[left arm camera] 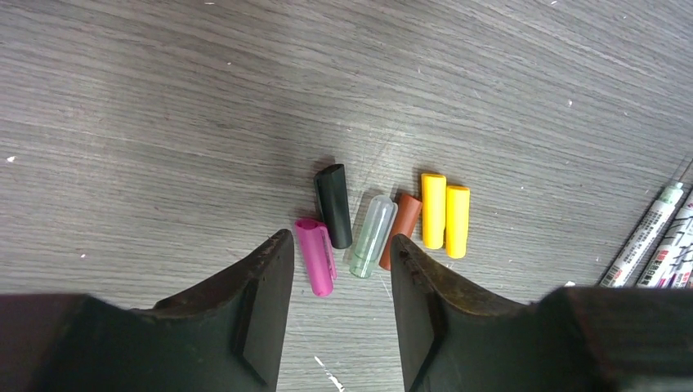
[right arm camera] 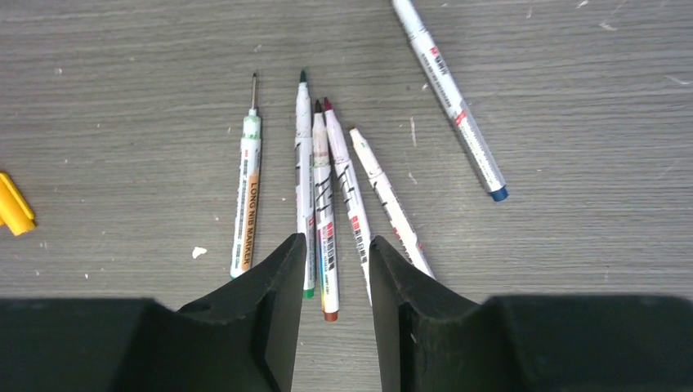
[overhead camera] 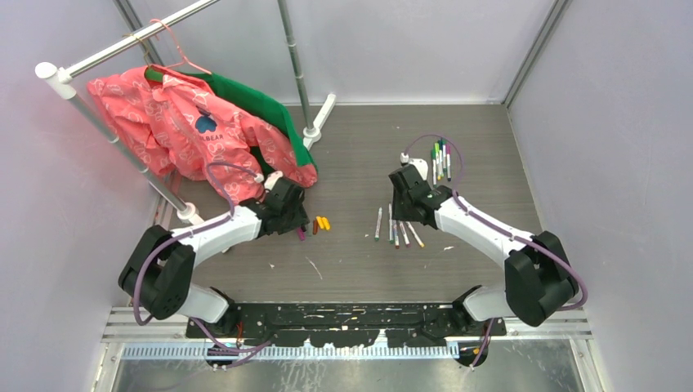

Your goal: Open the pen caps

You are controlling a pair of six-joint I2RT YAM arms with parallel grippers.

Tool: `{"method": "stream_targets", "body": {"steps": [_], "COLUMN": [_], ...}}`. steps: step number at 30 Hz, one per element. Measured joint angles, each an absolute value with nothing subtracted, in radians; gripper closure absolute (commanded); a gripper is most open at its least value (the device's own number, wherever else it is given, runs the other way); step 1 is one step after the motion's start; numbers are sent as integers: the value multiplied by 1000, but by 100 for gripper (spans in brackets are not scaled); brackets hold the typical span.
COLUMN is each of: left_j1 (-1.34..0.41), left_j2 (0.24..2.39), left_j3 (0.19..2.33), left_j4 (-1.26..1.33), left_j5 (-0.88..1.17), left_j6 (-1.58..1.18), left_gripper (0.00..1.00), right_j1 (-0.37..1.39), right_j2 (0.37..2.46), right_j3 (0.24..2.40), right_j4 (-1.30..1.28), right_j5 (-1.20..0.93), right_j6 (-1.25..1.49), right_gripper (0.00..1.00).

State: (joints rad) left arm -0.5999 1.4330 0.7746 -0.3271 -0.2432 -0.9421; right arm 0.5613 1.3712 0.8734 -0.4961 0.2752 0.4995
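The capped pens are outward and to my right gripper's right in the top view. My right gripper will next move outward and down onto the body of the nearest pen in the pile.
Several loose pen caps lie in a row on the table just ahead of my left gripper [left arm camera: 341,245]: pink [left arm camera: 315,257], black [left arm camera: 333,206], clear [left arm camera: 373,237], brown-orange [left arm camera: 400,230] and two yellow [left arm camera: 445,212]. The left gripper is open and empty, its fingertips beside the pink and brown-orange caps. From above the caps [overhead camera: 319,223] sit right of the left gripper [overhead camera: 301,222]. My right gripper [right arm camera: 336,242] is open and empty over several uncapped white pens [right arm camera: 325,188]; from above it [overhead camera: 402,214] is just behind them [overhead camera: 397,229].
A bunch of capped pens [overhead camera: 440,159] lies at the back right. One more white pen [right arm camera: 449,102] lies apart. A clothes rack with a pink jacket [overhead camera: 184,122] and a green garment [overhead camera: 261,102] stands at the back left, its foot [overhead camera: 319,122] on the table.
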Motion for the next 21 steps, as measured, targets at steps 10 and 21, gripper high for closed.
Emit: {"method": "stream_targets", "body": {"steps": [10,21], "left_j1": [-600,-600], "left_j2": [1385,1404], "left_j3": [793,871], "left_j4": [-334,-321], "left_j5": [-228,-171], "left_j6": [-935,-904], "left_gripper": [42,41], "right_j1": [525,294], "right_j2": [1402,1669], "right_j3": [1022,1193], "right_j4": [-516,-459], "right_j5": [495,461], "right_j6": [472,394], "right_gripper": [58,61]}}
